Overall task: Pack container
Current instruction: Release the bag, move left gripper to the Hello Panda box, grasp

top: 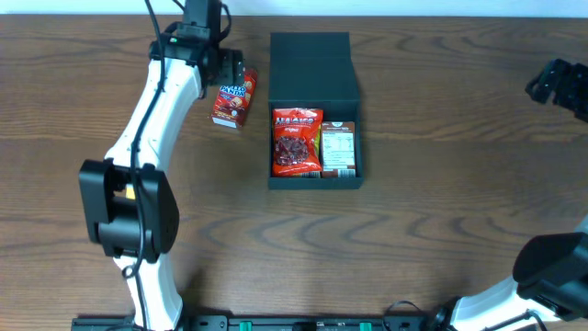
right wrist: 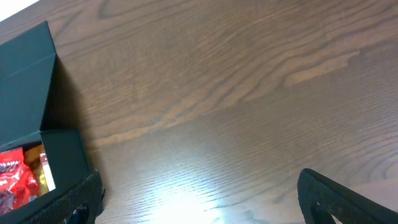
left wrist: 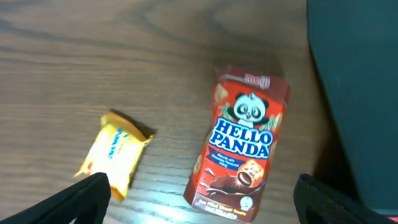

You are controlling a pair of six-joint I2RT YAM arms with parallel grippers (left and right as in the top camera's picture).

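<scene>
My left gripper is above the slanted Hello Panda box, which is to its right in the overhead view, so I should lower that way, turning to straddle its middle.
The dark teal-black container lies open at the table's middle, its flap lid folded back. A red snack packet and a brown packet lie inside. A red Hello Panda box lies on the table left of it. My left gripper hovers over that box, open and empty. In the left wrist view the gripper spans the Hello Panda box, with a yellow packet to its left and the container on the right. My right gripper, open and empty, is far right.
The right wrist view shows bare wood under the open right gripper, with the container and the red packet at the left edge. The left arm hides the yellow packet from overhead.
</scene>
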